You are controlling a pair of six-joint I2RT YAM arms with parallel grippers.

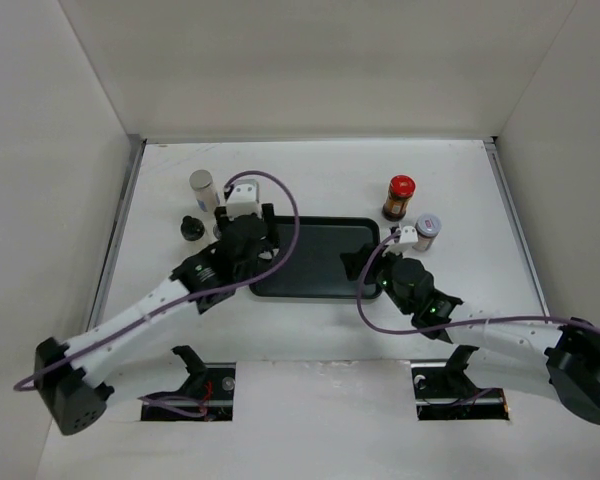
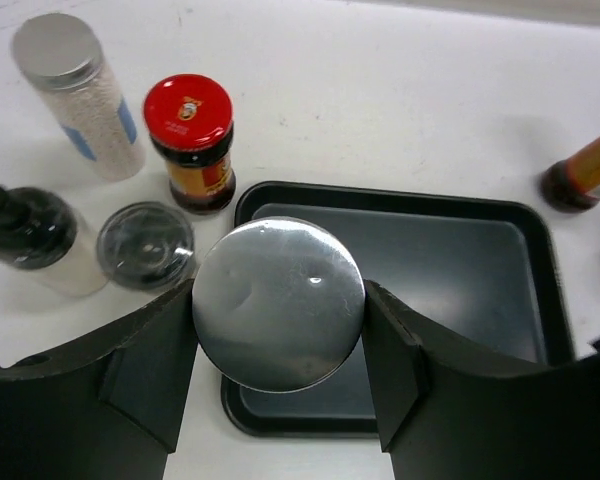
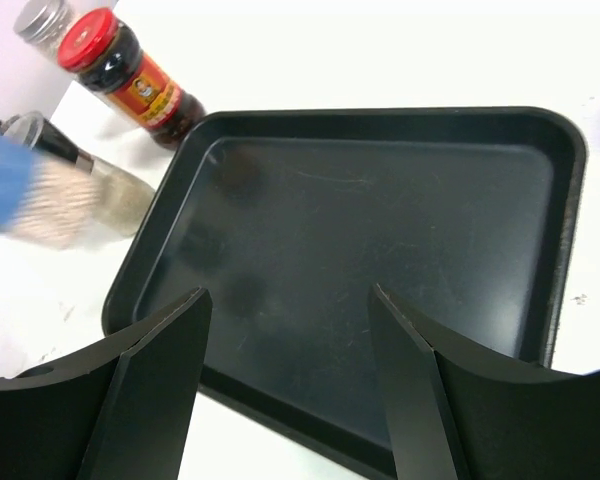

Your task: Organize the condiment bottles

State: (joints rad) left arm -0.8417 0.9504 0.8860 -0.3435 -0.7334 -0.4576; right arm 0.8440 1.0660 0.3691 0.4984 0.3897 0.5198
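Note:
The left gripper carries the silver-capped bottle down and outward onto the tray's far corner beside the red-lidded dark jar (image 2: 190,140) next, since that corner is free.
My left gripper (image 2: 278,300) is shut on a silver-capped bottle (image 2: 280,330), its fingers (image 2: 150,370) pressed against both sides of the cap, over the near left corner of the black tray (image 2: 460,260). Beyond it stand a silver-capped cylinder (image 2: 75,90), a red-lidded dark jar (image 2: 190,140), a black-capped bottle (image 2: 25,235) and a clear shaker (image 2: 145,243). From above, the left gripper (image 1: 242,238) is at the tray's (image 1: 315,265) left edge. My right gripper (image 3: 290,295) hangs open over the tray (image 3: 380,200), holding nothing; it (image 1: 365,262) is near the tray's right end.
A second red-lidded jar (image 1: 401,196) and a silvery-lidded jar (image 1: 427,230) stand right of the tray. White walls close in the table on three sides. In the right wrist view a blurred blue-labelled bottle (image 3: 30,195) shows at the left edge.

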